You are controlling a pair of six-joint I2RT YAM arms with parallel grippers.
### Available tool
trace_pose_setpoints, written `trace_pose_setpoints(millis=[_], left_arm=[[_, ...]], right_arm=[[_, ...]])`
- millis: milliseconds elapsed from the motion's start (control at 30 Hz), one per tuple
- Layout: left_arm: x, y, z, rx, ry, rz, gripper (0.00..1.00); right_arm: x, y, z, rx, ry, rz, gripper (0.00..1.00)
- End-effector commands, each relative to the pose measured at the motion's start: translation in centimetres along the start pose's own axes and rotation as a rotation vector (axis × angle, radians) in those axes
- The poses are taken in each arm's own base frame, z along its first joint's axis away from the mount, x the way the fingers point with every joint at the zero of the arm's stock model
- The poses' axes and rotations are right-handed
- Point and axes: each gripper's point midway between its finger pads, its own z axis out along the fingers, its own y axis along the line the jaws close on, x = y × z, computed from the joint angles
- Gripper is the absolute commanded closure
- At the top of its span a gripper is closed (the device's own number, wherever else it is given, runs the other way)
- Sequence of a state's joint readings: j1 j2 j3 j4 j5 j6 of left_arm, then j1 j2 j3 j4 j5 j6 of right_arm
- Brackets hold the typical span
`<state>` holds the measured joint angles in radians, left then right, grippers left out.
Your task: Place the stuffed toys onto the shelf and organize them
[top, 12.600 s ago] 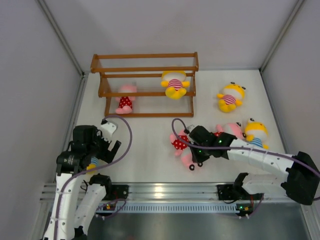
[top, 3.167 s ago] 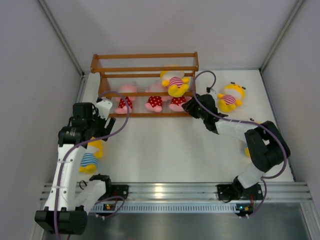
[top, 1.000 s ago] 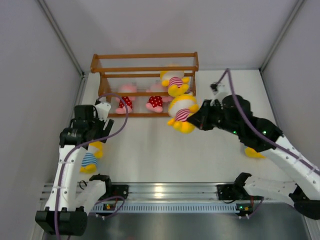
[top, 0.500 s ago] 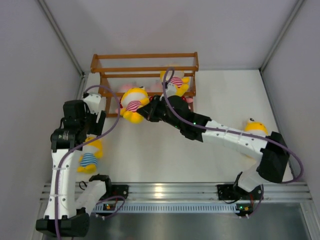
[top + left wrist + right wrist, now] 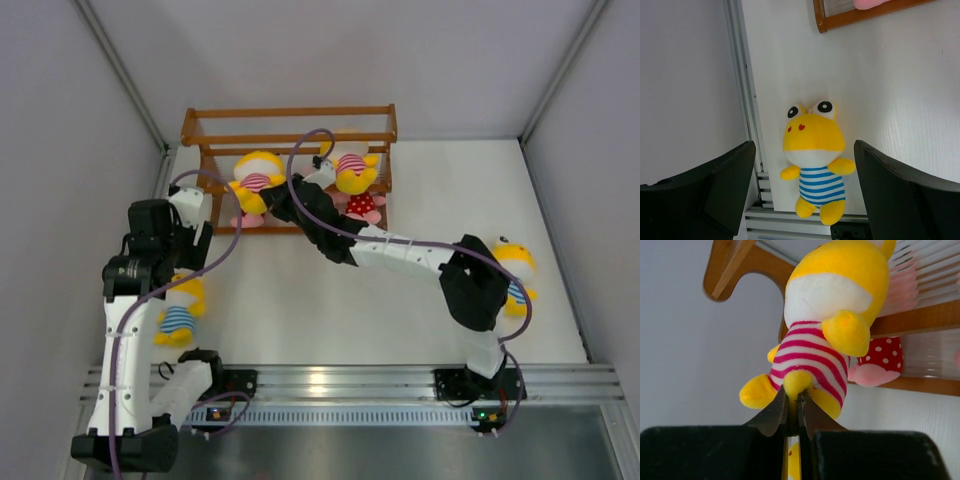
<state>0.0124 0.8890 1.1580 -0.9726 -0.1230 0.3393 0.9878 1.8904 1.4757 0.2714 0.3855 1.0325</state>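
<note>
The yellow toy's striped body still sticks out past the shelf's wooden bar, so my right gripper should next move outward and slide the toy deeper onto the shelf before it opens.
My right gripper (image 5: 277,199) (image 5: 793,402) is shut on a yellow toy in a pink-striped shirt (image 5: 254,182) (image 5: 826,322), held at the left part of the brown wooden shelf (image 5: 290,113) (image 5: 732,267). A second pink-striped yellow toy (image 5: 354,171) sits on the shelf's right side, with a pink toy in red dotted outfit (image 5: 363,206) (image 5: 881,360) below it. A blue-striped yellow toy (image 5: 177,312) (image 5: 814,155) lies at the table's left edge under my open left gripper (image 5: 190,232) (image 5: 805,195). Another blue-striped yellow toy (image 5: 513,262) lies at the right.
Grey walls enclose the white table (image 5: 320,310). An aluminium rail (image 5: 340,382) (image 5: 790,220) runs along the near edge. My right arm (image 5: 400,255) stretches diagonally across the table middle. A metal strip (image 5: 742,85) borders the left side.
My right gripper has carried the pink-striped yellow toy up and left to the shelf's left end. The left arm has moved up and sideways.
</note>
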Motion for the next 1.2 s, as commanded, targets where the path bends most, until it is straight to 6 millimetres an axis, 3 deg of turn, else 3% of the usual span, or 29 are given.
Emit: trace_pose_setpoints(millis=[0,67,167,400,533,567,633,667,733,767,833,933,1033,1067,1100,1133,1167], left_arm=[[-0.5,0.2,-0.1,-0.011,-0.014,0.006,0.14],[-0.3,0.2,0.0,-0.010,-0.008,0.010,0.14],[-0.2,0.1,0.2,-0.004,-0.003,0.014,0.14],[-0.3,-0.2,0.4,0.010,0.000,0.015,0.15],[-0.2,-0.1,0.4,0.010,0.003,0.020,0.15],[-0.3,-0.1,0.3,0.008,-0.001,0.019,0.15],[-0.1,-0.3,0.5,0.015,0.004,0.021,0.15],[-0.1,-0.3,0.5,0.015,0.004,0.020,0.15],[-0.1,-0.3,0.5,0.019,0.006,0.022,0.15],[-0.1,-0.4,0.5,0.023,0.005,0.024,0.15],[-0.1,-0.5,0.5,0.029,0.002,0.024,0.15],[-0.1,-0.6,0.5,0.032,-0.002,0.023,0.15],[0.1,-0.8,0.6,0.042,0.002,0.029,0.15],[0.2,-0.9,0.6,0.044,0.002,0.030,0.15],[0.4,-1.0,0.8,0.048,0.010,0.033,0.15],[0.5,-1.1,0.8,0.051,0.009,0.034,0.15],[0.6,-1.2,0.9,0.056,0.013,0.035,0.15]], right_arm=[[-4.1,2.2,2.0,-0.048,-0.151,0.116,1.00],[-3.9,0.4,3.3,-0.013,-0.140,0.142,1.00],[-3.4,-0.7,4.6,0.015,-0.112,0.134,1.00],[-3.3,-1.7,5.9,0.032,-0.101,0.120,0.93],[-3.1,-1.6,5.9,0.024,-0.082,0.110,0.78],[-3.5,-1.0,5.5,0.012,-0.083,0.108,0.65],[-3.3,-0.6,4.9,0.002,-0.075,0.074,0.55],[-3.8,0.4,4.2,-0.014,-0.078,0.065,0.48],[-3.8,0.7,3.2,-0.010,-0.076,0.024,0.43],[-4.6,1.7,2.2,-0.020,-0.086,0.015,0.33],[-4.8,1.6,1.0,0.021,-0.084,-0.067,0.25],[-5.0,2.2,-2.0,0.055,-0.032,-0.242,0.23],[-4.7,-0.7,-5.8,0.173,0.042,-0.425,0.23],[-6.0,-0.7,-7.8,0.188,0.035,-0.449,0.23],[-5.4,-4.0,-9.3,0.275,0.071,-0.510,0.23],[-5.9,-5.1,-10.7,0.308,0.082,-0.560,0.23],[-7.6,-5.2,-12.7,0.323,0.058,-0.573,0.23]])
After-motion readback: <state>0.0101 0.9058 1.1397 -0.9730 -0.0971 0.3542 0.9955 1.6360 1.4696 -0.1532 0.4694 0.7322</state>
